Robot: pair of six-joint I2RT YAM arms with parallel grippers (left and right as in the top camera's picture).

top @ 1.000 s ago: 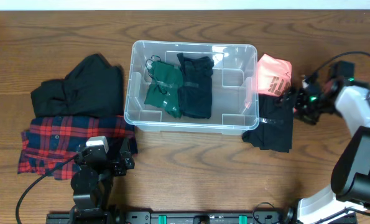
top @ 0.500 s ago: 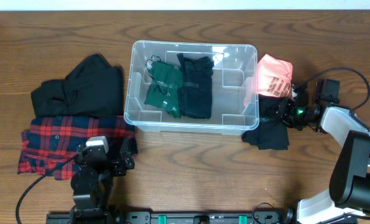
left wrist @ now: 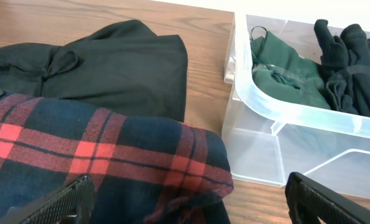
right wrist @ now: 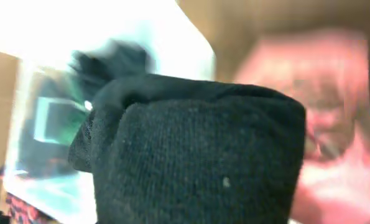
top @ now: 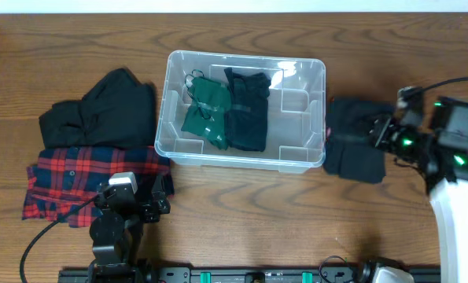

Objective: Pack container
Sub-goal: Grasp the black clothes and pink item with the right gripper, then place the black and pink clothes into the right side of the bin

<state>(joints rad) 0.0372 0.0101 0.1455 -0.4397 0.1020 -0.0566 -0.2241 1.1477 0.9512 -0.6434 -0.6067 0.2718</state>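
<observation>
The robot needs to move its right gripper to the left in the overhead view, over the empty end of the container, and release, as the container's end (top: 293, 116) beside its black garment is empty.
The clear container (top: 241, 56) stands at the table's middle, holding a green garment (top: 204, 115) and a black one (top: 248, 110). To its right my right gripper (top: 380, 134) is shut on a folded black garment (top: 355, 140), raised off the table. That cloth (right wrist: 197, 155) fills the right wrist view and hides the fingers. A pink cloth (right wrist: 334, 124) shows blurred behind it, and the container (right wrist: 110, 37) lies beyond. My left gripper (left wrist: 191, 211) stands open low over a red plaid shirt (left wrist: 79, 149), left of the container (left wrist: 265, 118).
A black garment (top: 108, 110) lies left of the container, with the red plaid shirt (top: 84, 177) in front of it. The left arm's base (top: 112, 228) sits at the near edge. The right arm (top: 454, 181) reaches in from the right.
My right gripper has shut on the black garment and lifted it, drawing back to the right. The cloth now covers the pink cloth in the overhead view. The left arm has not moved.
</observation>
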